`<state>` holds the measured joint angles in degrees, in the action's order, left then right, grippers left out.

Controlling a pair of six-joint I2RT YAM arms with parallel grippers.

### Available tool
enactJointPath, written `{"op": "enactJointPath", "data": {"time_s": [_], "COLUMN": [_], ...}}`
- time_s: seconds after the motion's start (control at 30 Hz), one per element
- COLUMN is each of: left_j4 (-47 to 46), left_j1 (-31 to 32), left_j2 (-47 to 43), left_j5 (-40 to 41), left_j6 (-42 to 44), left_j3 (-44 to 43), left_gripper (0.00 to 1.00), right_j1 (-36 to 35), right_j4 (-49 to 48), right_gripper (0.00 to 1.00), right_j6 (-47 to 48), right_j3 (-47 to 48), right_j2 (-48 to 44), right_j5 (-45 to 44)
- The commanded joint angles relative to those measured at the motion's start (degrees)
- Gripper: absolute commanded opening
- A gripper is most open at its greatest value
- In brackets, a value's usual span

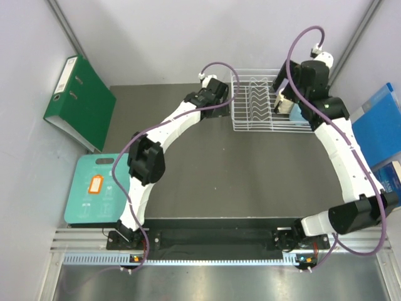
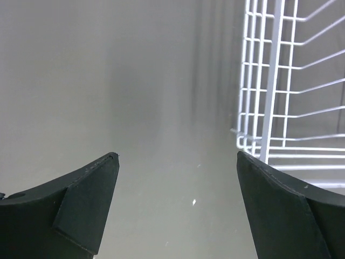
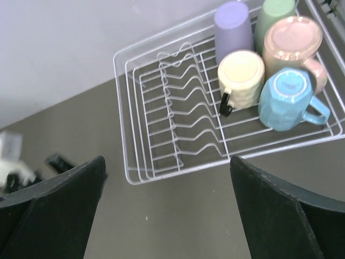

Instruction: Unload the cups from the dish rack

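Observation:
The rack's rim lies to the right in the top view and below, so the left gripper next needs to move that way and down to straddle the rack's cup-free side rim [image 1: 232, 116] [image 2: 269, 110].
The white wire dish rack [image 1: 254, 116] stands at the back of the dark table; it also shows in the right wrist view [image 3: 156, 145]. Five cups sit upside down in its right end: lavender [image 3: 233, 24], mint green [image 3: 275, 12], pink [image 3: 294, 38], cream-yellow [image 3: 241, 75] and light blue with a handle [image 3: 288, 100]. My right gripper [image 3: 167, 162] is open and empty, held above the rack [image 1: 282, 97], apart from the cups. My left gripper [image 2: 178, 156] is open and empty, just left of the rack's side wall [image 2: 280, 97], low over the table [image 1: 219, 99].
A green binder [image 1: 80, 103] leans at the back left. A teal board [image 1: 97, 188] lies at the left edge. Blue folders [image 1: 379, 125] stand at the right. Grey walls close in behind and beside the rack.

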<state>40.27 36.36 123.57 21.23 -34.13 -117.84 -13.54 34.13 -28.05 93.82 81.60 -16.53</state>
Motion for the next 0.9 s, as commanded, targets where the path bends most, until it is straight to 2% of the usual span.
{"op": "enactJointPath", "data": {"time_s": [0.0,0.13,0.3,0.53,0.7,0.87], "left_j4": [-2.65,-7.3,-20.48,-24.89,-27.68,-29.2], "left_j1": [-1.11,-1.2,-1.29,-1.29,-1.2,-1.2], "left_j2": [4.66,5.37,-0.25,-3.6,-7.81,-7.91], "left_j5": [-7.07,-12.17,-16.05,-13.68,-5.43,-6.37], "left_j6": [2.4,3.54,3.63,2.67,1.08,1.26], "left_j3": [-6.87,-5.13,7.35,12.99,16.58,15.28], "left_gripper": [0.95,0.95,0.97,0.96,0.95,0.94], "right_j1": [-3.94,-6.23,-7.46,-8.7,-8.96,-9.4], "right_j4": [1.99,2.78,3.05,3.05,3.4,3.49], "right_gripper": [0.98,0.98,0.98,0.98,0.98,0.98], "right_j6": [1.16,1.6,1.51,1.25,1.25,2.12], "right_j3": [-5.66,-10.31,-14.18,-19.72,-21.13,-22.28], "right_j2": [-4.34,-9.08,-12.25,-15.77,-18.05,-18.76], "right_j5": [-2.88,-2.98,-2.89,-2.98,-2.8,-2.8]}}
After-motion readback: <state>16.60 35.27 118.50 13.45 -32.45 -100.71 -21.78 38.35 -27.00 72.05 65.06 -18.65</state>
